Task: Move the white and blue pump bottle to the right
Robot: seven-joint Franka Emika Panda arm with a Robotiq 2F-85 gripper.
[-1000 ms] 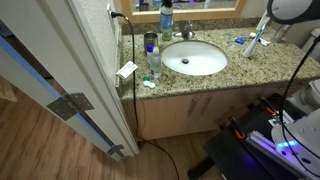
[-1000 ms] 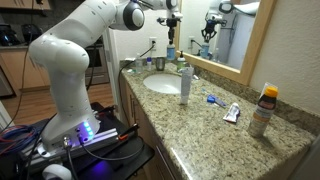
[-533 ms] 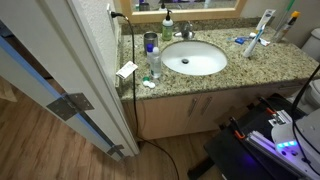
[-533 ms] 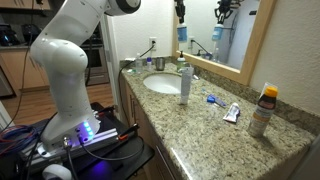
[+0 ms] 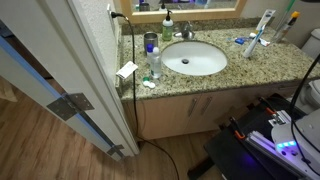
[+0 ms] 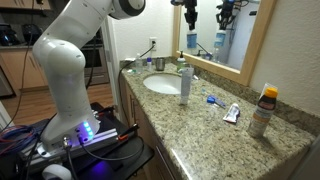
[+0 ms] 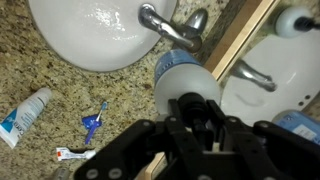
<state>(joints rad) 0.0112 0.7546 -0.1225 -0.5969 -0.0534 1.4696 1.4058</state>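
Note:
I will next turn my gripper and lower it toward the bare granite between faucet and blue item point(image 5: 207, 32) to release the bottle, because the bottle is high above the counter.
The white and blue pump bottle point(image 6: 190, 40) hangs in the air in front of the mirror, above the counter behind the sink point(image 6: 160, 83). My gripper point(image 6: 189, 24) is shut on its top from above. In the wrist view the gripper point(image 7: 197, 118) has its black fingers closed round the dark pump top. The bottle's pale blue body point(image 7: 178, 75) shows below them, over the faucet point(image 7: 165, 25) and the wooden mirror frame point(image 7: 240, 40). The bottle's base is hidden. I cannot make out the gripper or the bottle in the exterior view that looks down on the counter.
A clear bottle with a blue cap point(image 6: 184, 85) stands at the sink's left end. To the right lie a small blue item point(image 6: 212, 99) and a toothpaste tube point(image 6: 232, 113). An orange-capped spray bottle point(image 6: 262, 110) stands further right. A cup point(image 6: 158, 63) stands by the wall.
The gripper has carried the pump bottle up and to the right along the mirror.

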